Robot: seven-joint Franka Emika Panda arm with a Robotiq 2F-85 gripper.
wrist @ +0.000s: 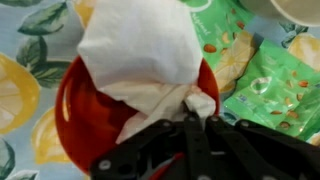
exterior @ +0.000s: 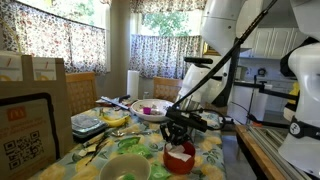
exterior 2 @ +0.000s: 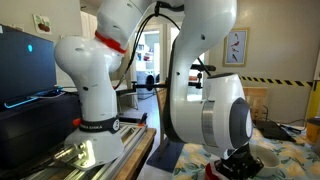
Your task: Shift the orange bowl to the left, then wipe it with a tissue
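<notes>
My gripper rises next, as the tissue covers the orange bowl. It then moves toward the right in the wrist view and releases over the tablecloth (exterior: 156, 142) beside the bowl.
The orange bowl (wrist: 85, 115) fills the wrist view; it is round, glossy and red-orange. It also shows in an exterior view (exterior: 180, 158) near the table's front edge. The white crumpled tissue (wrist: 140, 50) lies inside the bowl and covers most of it. My gripper (wrist: 190, 110) is shut on the tissue's lower corner, right over the bowl. In an exterior view my gripper (exterior: 178, 133) hangs just above the bowl. In the other exterior view the gripper (exterior 2: 240, 165) shows low at the right, and only the bowl's edge shows there.
A green snack packet (wrist: 270, 85) lies right of the bowl on the lemon-print tablecloth (wrist: 20, 90). A pale bowl with green inside (exterior: 126, 167), a large white bowl (exterior: 152, 110), a paper-towel roll (exterior: 132, 84) and a paper bag (exterior: 30, 120) stand on the table.
</notes>
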